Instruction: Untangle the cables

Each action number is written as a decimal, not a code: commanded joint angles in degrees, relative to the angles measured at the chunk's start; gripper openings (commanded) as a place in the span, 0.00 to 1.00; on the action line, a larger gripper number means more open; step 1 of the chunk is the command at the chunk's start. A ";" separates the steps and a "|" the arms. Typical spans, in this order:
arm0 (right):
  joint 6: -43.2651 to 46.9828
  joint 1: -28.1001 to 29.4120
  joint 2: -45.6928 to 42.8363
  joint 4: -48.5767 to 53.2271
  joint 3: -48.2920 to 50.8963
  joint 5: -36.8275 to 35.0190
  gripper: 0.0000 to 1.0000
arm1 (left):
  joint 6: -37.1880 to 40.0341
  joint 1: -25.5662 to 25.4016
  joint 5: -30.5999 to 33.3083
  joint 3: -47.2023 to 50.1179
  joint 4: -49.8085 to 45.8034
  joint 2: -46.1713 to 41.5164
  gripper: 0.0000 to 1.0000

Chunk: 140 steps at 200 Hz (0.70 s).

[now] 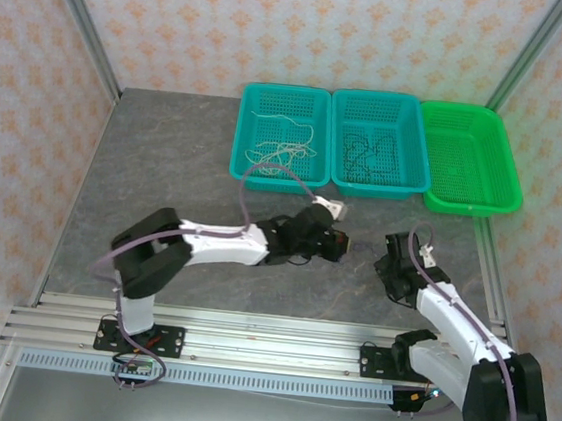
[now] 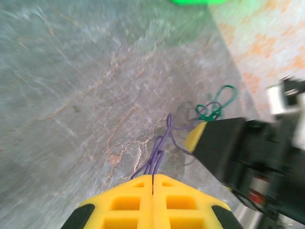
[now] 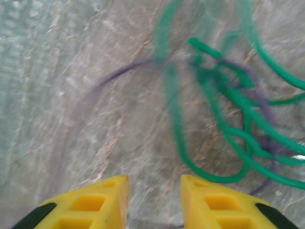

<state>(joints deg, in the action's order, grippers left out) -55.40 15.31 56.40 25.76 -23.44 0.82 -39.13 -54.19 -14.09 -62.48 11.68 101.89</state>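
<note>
The purple cable is still woven through the green loops, and the left gripper will pull it away from them to the bare table by the whitish cables' basket (image 1: 227,202) and let go of it.
A thin purple cable (image 2: 160,151) runs from my left gripper (image 2: 153,177), which is shut on it, across the stone table to a teal-green cable tangle (image 2: 215,108). In the right wrist view the green loops (image 3: 224,125) lie on the table just ahead and right of my right gripper (image 3: 155,190), with blurred purple cable (image 3: 119,72) woven through them. That gripper is open with nothing between its fingers. From above, the left gripper (image 1: 342,245) and the right gripper (image 1: 389,256) face each other closely at mid-table. Whitish cables (image 1: 279,148) and black cables (image 1: 371,152) lie in baskets.
Three baskets stand in a row at the back: a teal one (image 1: 246,131) with the whitish cables, a second teal one (image 1: 420,150) with the black cables, and a bright green one (image 1: 464,195). Patterned walls enclose the grey table (image 1: 166,158).
</note>
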 commanded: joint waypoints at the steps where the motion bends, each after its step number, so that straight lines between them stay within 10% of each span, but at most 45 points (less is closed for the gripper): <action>1: -4.20 -0.22 1.87 -0.37 0.53 -7.11 0.29 | -0.51 2.38 -0.68 6.72 3.30 -8.18 0.00; 102: -3.35 -0.28 6.94 2.79 -3.33 -15.11 0.12 | 4.36 16.19 12.59 24.00 -21.11 -40.57 0.00; 140: 15.65 1.70 1.89 -7.47 -6.31 -0.97 0.41 | 6.37 16.40 6.85 25.17 -20.85 -41.72 0.00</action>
<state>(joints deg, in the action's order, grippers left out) -51.94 15.25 62.06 24.64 -26.35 -7.53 -34.98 -37.82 -4.64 -38.39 -6.57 60.99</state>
